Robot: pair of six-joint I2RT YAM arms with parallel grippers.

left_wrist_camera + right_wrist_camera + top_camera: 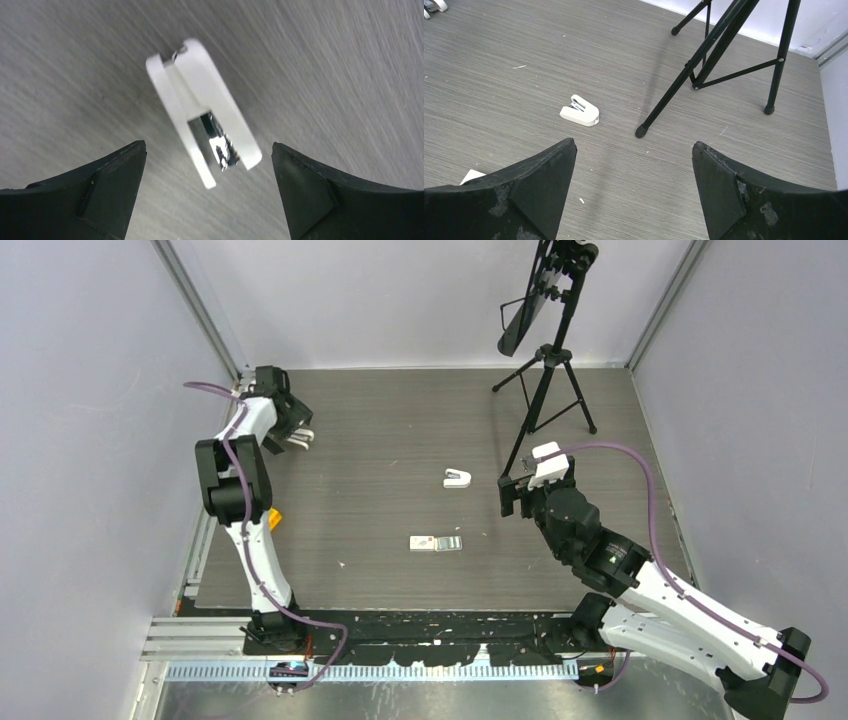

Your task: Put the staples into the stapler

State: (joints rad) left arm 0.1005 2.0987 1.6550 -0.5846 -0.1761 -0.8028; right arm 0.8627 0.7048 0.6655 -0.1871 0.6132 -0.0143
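I need to move my left gripper down next toward the stapler's solid end [194, 80], lying below, beyond the fingers in the wrist view, and close on the stapler's sides.
The stapler [200, 112], long, slim and white with a silver inner channel, lies on the table at the back left [302, 441]. My left gripper [207, 146] hangs open right over it [292, 428], a finger on either side and neither touching. The staples' small white box with its grey tray [435, 543] lies at the table's middle front; only a white corner of it [471, 176] shows in the right wrist view. My right gripper [634, 144] is open and empty above bare table, right of centre [512, 496].
A shorter, stubby white stapler [457, 478] lies mid-table, just ahead and left of the right gripper [580, 111]. A black tripod [545, 390] stands at the back right, one foot [641, 131] close ahead of the right fingers. Grey walls close in the table on three sides.
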